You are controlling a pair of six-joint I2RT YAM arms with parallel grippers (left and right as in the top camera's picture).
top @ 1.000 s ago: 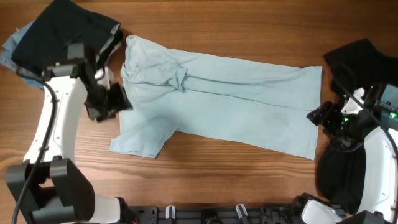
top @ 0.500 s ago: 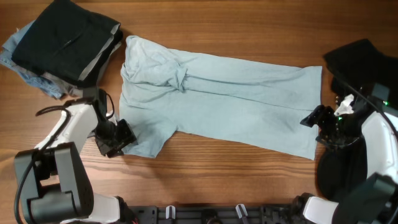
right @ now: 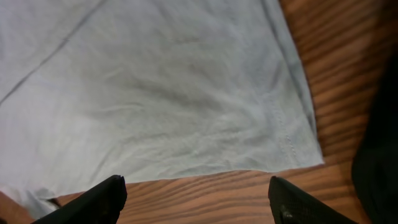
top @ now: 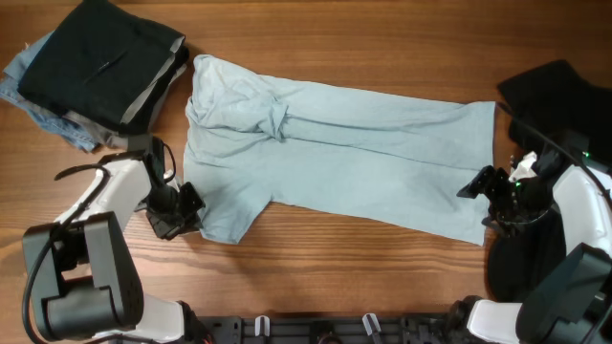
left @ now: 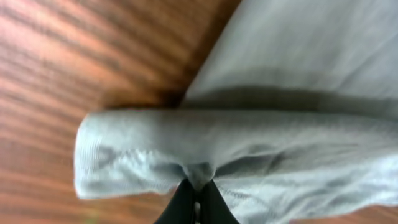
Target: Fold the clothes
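Observation:
The hem needs to go up and outward next with my left gripper, toward the shirt's far corner by the stack, and there I need to release it.
The pale blue-grey T-shirt lies spread flat across the wooden table, collar end to the left and hem to the right. My left gripper is at the lower left sleeve corner. In the left wrist view it is shut, with a small fold of the sleeve hem pinched between its tips. My right gripper stands open at the shirt's lower right hem corner. In the right wrist view its jaws are wide apart over bare wood just short of the shirt's side edge, holding nothing.
A stack of folded clothes, dark on top, sits at the back left corner. Dark garments lie at the right edge, behind and beneath the right arm. Bare wood runs along the front of the shirt.
My left gripper came down from beside the stack to the sleeve's lower corner and shut on the hem. The right gripper edged closer to the hem corner and opened a little wider.

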